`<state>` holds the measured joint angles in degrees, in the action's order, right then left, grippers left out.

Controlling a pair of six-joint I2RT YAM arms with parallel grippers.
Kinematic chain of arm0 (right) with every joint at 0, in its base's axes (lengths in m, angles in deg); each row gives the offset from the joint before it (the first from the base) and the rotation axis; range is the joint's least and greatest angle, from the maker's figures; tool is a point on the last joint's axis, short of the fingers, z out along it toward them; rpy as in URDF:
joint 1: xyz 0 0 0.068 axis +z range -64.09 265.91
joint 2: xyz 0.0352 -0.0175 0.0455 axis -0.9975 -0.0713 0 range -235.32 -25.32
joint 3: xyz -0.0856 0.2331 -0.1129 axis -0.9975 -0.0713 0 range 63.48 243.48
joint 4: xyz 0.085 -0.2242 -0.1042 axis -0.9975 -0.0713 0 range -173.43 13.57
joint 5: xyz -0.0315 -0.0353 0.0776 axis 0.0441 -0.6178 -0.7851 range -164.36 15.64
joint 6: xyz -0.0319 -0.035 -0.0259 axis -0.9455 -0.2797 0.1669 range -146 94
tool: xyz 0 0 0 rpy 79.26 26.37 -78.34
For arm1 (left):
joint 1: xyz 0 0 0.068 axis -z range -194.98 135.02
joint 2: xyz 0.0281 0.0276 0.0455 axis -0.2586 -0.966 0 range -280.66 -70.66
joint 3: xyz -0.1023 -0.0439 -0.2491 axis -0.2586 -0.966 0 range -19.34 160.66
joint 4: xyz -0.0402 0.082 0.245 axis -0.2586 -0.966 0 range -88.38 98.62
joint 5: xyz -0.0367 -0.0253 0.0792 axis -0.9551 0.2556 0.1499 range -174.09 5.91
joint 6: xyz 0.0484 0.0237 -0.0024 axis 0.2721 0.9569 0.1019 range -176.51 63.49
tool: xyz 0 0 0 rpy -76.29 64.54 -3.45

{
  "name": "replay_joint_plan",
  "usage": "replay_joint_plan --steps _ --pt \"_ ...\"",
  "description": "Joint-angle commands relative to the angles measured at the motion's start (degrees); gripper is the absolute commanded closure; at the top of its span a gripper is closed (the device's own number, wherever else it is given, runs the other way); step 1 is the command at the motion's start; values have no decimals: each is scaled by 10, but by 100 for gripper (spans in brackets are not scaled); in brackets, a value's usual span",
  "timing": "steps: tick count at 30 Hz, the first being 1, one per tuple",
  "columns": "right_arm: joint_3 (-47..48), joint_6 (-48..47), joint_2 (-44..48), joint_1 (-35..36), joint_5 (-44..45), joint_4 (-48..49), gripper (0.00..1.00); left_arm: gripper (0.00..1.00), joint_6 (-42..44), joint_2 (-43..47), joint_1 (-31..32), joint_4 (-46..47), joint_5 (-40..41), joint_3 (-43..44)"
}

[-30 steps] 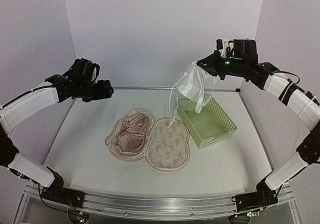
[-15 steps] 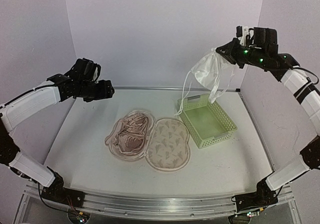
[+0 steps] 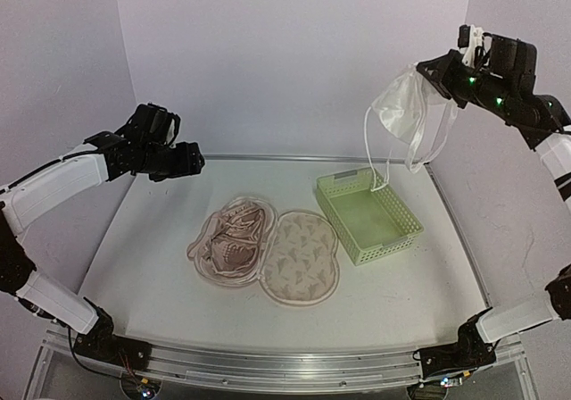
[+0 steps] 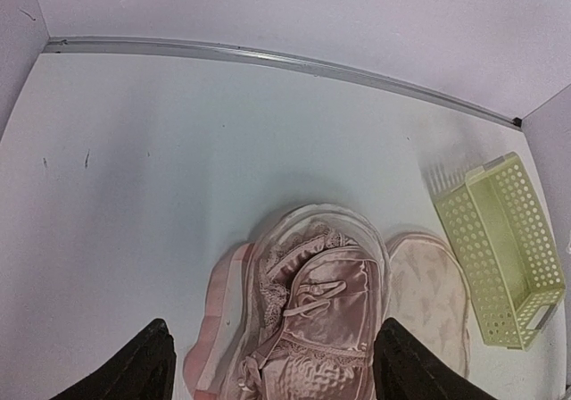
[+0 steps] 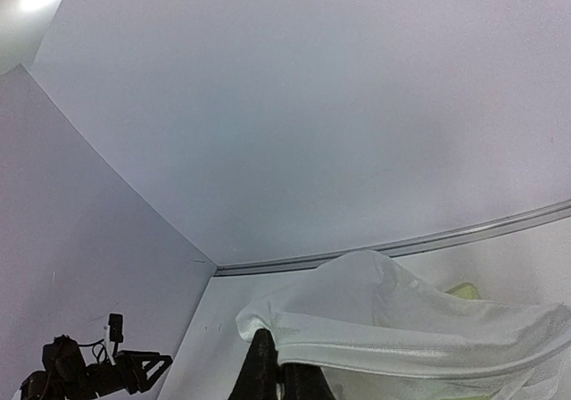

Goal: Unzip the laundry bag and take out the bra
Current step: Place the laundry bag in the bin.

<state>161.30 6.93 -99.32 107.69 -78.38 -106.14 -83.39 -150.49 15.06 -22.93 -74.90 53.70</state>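
The empty lattice basket stands clear beside the bag, so my right gripper should lower and bring the white garment [image 3: 401, 110] down over the basket's bare inside.
The laundry bag [image 3: 302, 259] lies unzipped and spread open flat in the middle of the table, its printed half on the right. The pinkish-beige bra [image 3: 230, 241] lies in its left half; the left wrist view shows the bra [image 4: 326, 320] and the bag [image 4: 430, 295]. My left gripper [image 3: 185, 160] is open and empty, hovering high over the table's back left, above and behind the bag. My right gripper [image 3: 439, 70] is shut on a white satin garment [image 3: 401, 110] with thin straps, held high above the basket; the right wrist view shows that cloth [image 5: 401, 320] draped over the shut fingers [image 5: 266, 364].
A pale yellow-green lattice basket [image 3: 385, 249] stands to the right of the bag, its inside bare; it also shows in the left wrist view [image 4: 500, 248]. The back wall and side walls close in the table. The white garment's straps hang just above the basket's far rim.
My right arm has lifted and swung to the right with the white garment, from well above the basket's back left corner to higher still near the right wall. The left arm has not moved.
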Motion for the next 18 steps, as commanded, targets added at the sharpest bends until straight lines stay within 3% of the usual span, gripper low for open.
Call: replay_joint_plan --steps 1,12,18 --pt "-41 5 8 -1 16 13 100 24 5 -3 -2 4 6 27" --pt "-227 53 -10 -2 0 83 100 24 5 -9 -2 4 -1 26" --pt "-283 67 -51 -2 -29 137 100 24 4 -8 -2 4 -3 23"
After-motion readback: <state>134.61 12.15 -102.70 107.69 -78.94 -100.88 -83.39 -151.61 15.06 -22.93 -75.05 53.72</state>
